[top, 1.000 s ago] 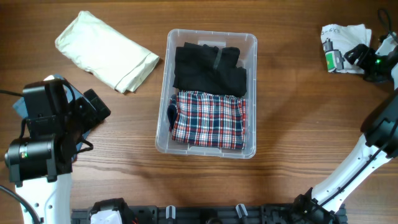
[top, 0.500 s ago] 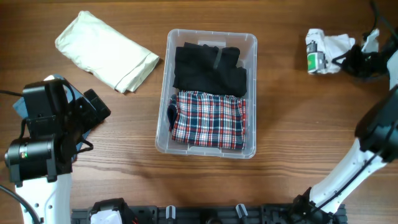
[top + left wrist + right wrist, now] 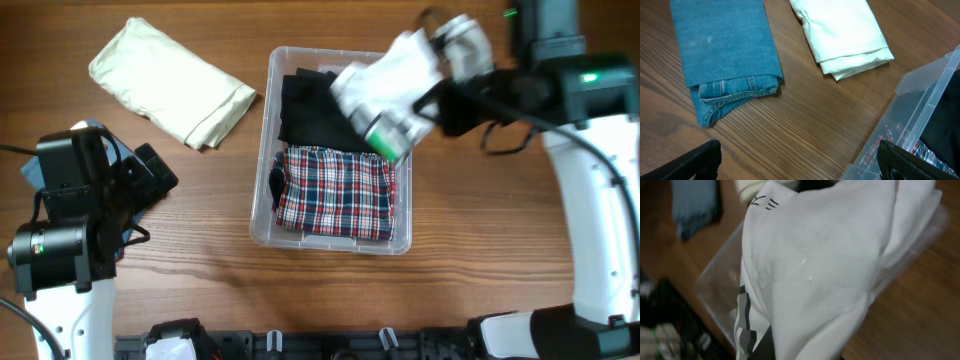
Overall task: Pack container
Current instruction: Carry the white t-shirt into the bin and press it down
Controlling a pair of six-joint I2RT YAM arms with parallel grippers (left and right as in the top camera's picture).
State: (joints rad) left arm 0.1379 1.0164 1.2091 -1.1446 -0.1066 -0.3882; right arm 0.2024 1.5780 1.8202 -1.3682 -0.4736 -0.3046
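The right gripper moves back and to the left in the overhead view next, lowers over the plaid garment and releases, since the garment's flat top is uncovered.
The container, a clear plastic bin, stands mid-table with a folded black garment at its far end and a plaid one at its near end. My right gripper is shut on a white garment with a green and black print, which hangs blurred above the bin's far right corner. In the right wrist view the white garment fills the frame and hides the fingers, with the bin's wall below. My left gripper rests open over bare wood, left of the bin.
A folded cream garment lies at the far left of the table. Folded blue jeans lie beside it, mostly under my left arm in the overhead view. A black rail runs along the near edge.
My right gripper shut on the white garment at the far right of the table, then swung it left and up over the container. The left arm has not moved.
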